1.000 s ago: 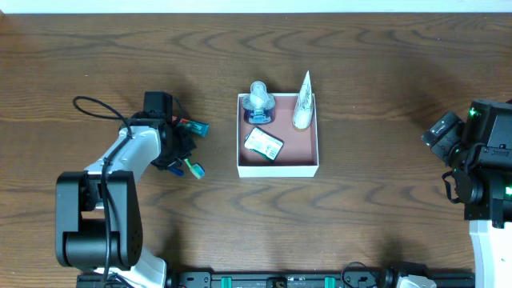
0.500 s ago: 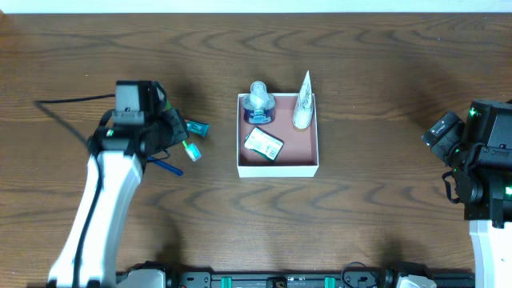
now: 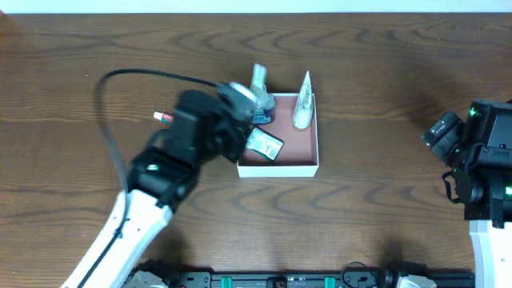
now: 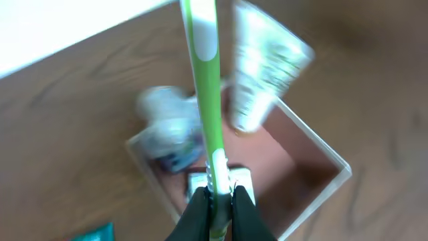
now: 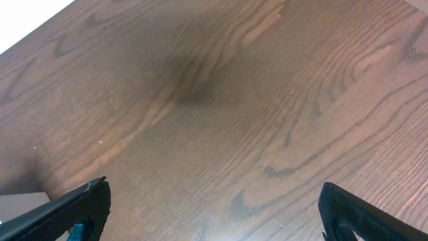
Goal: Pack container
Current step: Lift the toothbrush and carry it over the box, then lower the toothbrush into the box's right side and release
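Note:
My left gripper turns the green toothbrush along the container's near side (image 3: 286, 158) (image 4: 286, 198) next and lowers it.
The container (image 3: 280, 170) is a shallow square box with white walls and a pink-brown floor (image 4: 311, 164), at the table's middle. In it stand a blue-based bottle (image 3: 264, 110) and a white tube (image 3: 302, 102), and a green-and-white packet (image 3: 266, 145) lies flat. My left gripper (image 3: 242, 99) is shut on a green toothbrush (image 4: 207, 100), gripped near one end (image 4: 218, 201) and held above the container's left part. The right gripper (image 5: 214, 221) is open over bare wood at the far right (image 3: 448, 132), with nothing between its fingers.
A small red-and-white item (image 3: 163, 118) lies on the table left of the left arm. A teal item (image 4: 93, 233) shows at the bottom left of the left wrist view. The left arm hides the table just left of the container.
The left arm has swung from the cluster of items on the left to over the container's left edge, carrying the green toothbrush. The right arm has not moved.

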You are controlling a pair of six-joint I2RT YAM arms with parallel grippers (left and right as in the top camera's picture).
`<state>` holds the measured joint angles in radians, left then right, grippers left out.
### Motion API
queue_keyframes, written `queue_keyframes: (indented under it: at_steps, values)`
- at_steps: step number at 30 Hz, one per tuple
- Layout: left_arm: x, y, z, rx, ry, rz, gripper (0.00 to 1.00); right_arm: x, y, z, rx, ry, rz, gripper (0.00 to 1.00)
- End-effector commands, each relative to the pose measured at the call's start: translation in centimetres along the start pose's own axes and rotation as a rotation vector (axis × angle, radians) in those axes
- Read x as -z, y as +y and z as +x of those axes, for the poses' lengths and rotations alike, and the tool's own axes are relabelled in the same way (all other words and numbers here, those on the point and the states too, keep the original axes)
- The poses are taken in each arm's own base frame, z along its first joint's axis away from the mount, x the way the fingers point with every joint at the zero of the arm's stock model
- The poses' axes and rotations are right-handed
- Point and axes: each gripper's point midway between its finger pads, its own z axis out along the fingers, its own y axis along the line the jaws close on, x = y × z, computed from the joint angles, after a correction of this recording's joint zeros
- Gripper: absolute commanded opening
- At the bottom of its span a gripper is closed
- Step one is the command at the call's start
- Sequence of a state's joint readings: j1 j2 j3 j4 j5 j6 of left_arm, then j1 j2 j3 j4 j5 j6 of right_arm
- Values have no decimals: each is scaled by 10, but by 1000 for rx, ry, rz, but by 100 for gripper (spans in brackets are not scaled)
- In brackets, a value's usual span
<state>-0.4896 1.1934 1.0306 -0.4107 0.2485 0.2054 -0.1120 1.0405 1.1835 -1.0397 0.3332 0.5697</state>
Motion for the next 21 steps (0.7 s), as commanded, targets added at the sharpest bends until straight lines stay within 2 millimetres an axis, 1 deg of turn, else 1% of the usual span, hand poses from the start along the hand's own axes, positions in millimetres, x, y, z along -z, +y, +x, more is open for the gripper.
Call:
queue_keyframes:
  at_steps: [1,3,5,8,11,15,21]
  values:
    - [-21,-30,9,-402,44,85,6,1,-3,-3,-18,-12,13,99]
    - [-33,-44,20,-543,80,135,6,1,-3,-3,-18,-12,13,99]
    - [-44,-52,31,-646,112,175,6,1,-3,-3,-18,-12,13,99]
    - [-56,-59,44,-732,149,215,6,1,-3,-3,-18,-12,13,99]
    - [-66,-59,56,-761,186,237,6,1,-3,-3,-18,-12,13,99]
    - [-76,-59,74,-855,239,281,6,1,-3,-3,-18,-12,13,99]
    - [-87,-48,88,-886,306,250,6,1,-3,-3,-18,-12,13,99]
